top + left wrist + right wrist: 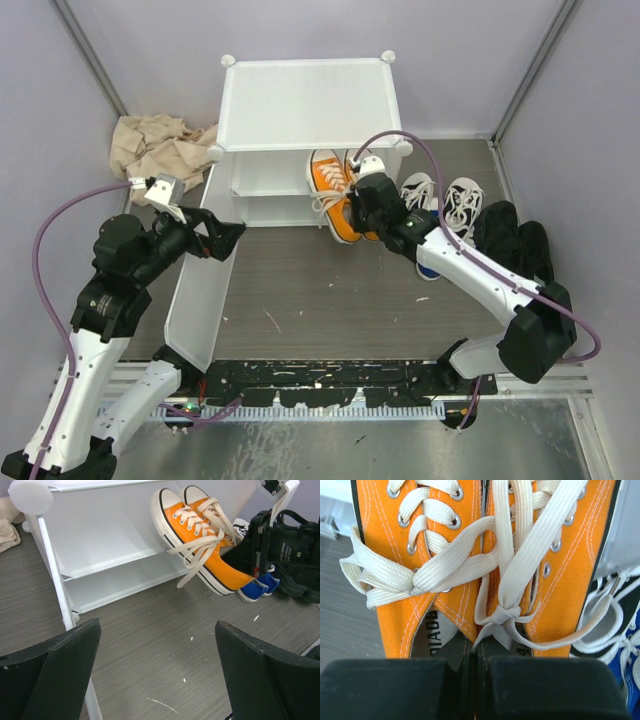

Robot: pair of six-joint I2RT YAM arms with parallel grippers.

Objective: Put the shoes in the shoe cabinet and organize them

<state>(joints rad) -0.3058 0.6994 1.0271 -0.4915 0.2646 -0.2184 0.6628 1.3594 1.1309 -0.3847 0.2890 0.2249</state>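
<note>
The orange shoes (445, 545) go away from my base next, deeper onto the shelf (265, 190) under the cabinet's top panel, as my right gripper pushes them.
My right gripper (475, 650) is shut on the inner collars of the pair of orange shoes (445, 545), pinching the two together. In the top view it (362, 212) holds the orange pair (335, 185) at the right front of the white shoe cabinet (300, 100), toes toward the shelf (265, 190). In the left wrist view the orange shoes (210, 555) hang tilted, off the floor. My left gripper (232, 235) is open and empty (157, 670), beside the edge of the swung-open door panel (200, 300).
White shoes with black trim (445, 200) stand right of the cabinet, with a blue shoe (428, 268) under my right arm and black shoes (515, 240) further right. A crumpled beige cloth (155, 145) lies at the back left. Grey walls close in both sides.
</note>
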